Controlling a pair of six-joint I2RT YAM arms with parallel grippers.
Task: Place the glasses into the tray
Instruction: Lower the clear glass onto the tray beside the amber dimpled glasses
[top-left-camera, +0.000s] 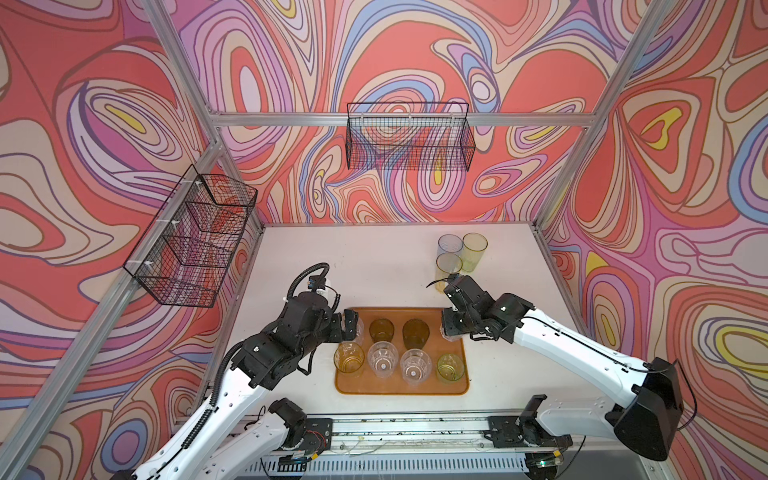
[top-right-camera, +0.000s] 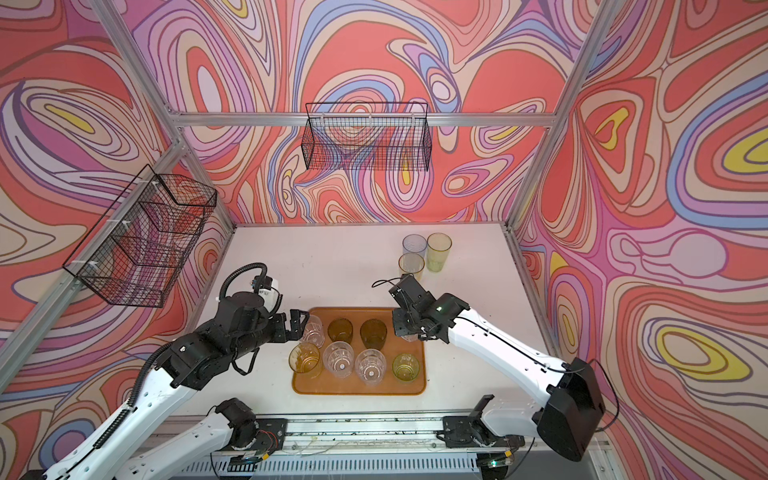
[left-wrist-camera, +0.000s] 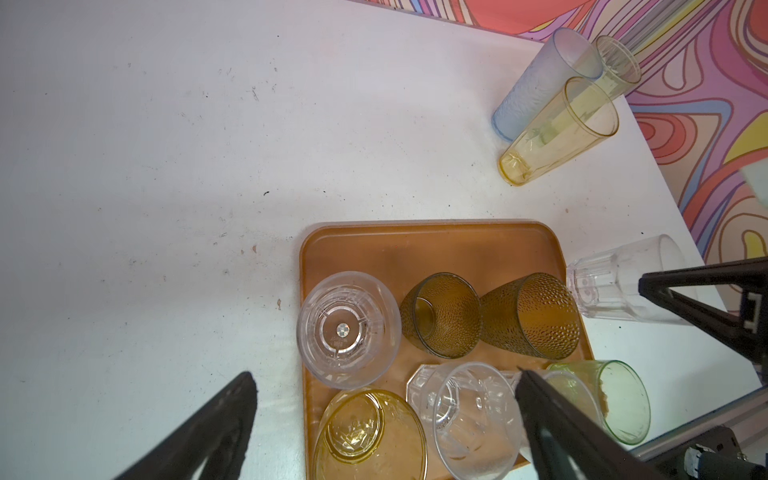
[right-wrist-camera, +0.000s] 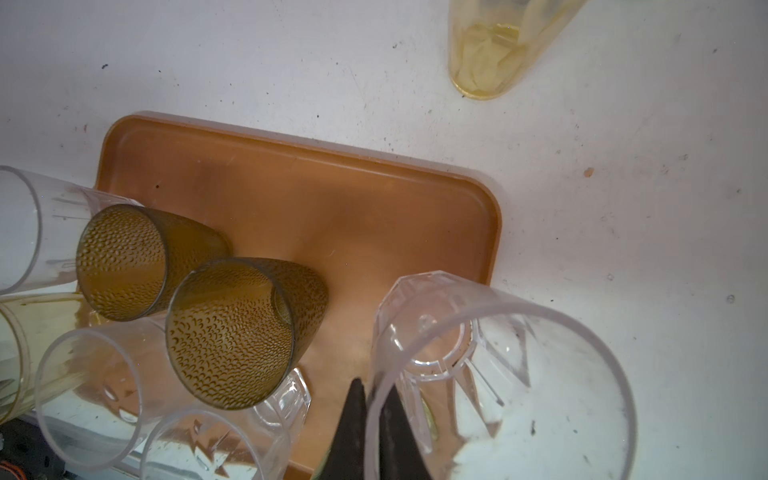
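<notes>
My right gripper will next move down toward the open spot and let go of the clear faceted glass's rim, because the bare tray bottom (top-left-camera: 444, 345) (right-wrist-camera: 412, 321) beside the olive-brown glass is below my right gripper.
The orange-brown tray (top-left-camera: 399, 384) (left-wrist-camera: 415, 253) holds several short glasses: two olive-brown (top-left-camera: 381, 330), amber (top-left-camera: 349, 359), two clear (top-left-camera: 382, 359), green (top-left-camera: 450, 368). Another clear one (top-left-camera: 360, 331) (left-wrist-camera: 347, 328) stands at its back left corner, just off my open left gripper (top-left-camera: 351, 324) (left-wrist-camera: 385, 374). My right gripper (top-left-camera: 451, 328) (right-wrist-camera: 371, 399) is shut on the rim of a clear faceted glass (right-wrist-camera: 498, 374) (left-wrist-camera: 615, 282) at the tray's back right corner; I cannot tell whether it rests. Three tall glasses, grey-blue (top-left-camera: 450, 247), yellow-green (top-left-camera: 474, 249) and yellow (top-left-camera: 449, 268), stand on the table behind.
The white table (top-left-camera: 374, 270) is walled by patterned panels and metal posts. One black wire basket (top-left-camera: 409, 137) hangs on the back wall and another (top-left-camera: 195, 237) on the left wall. A metal rail (top-left-camera: 407, 432) with the arm bases runs along the front edge.
</notes>
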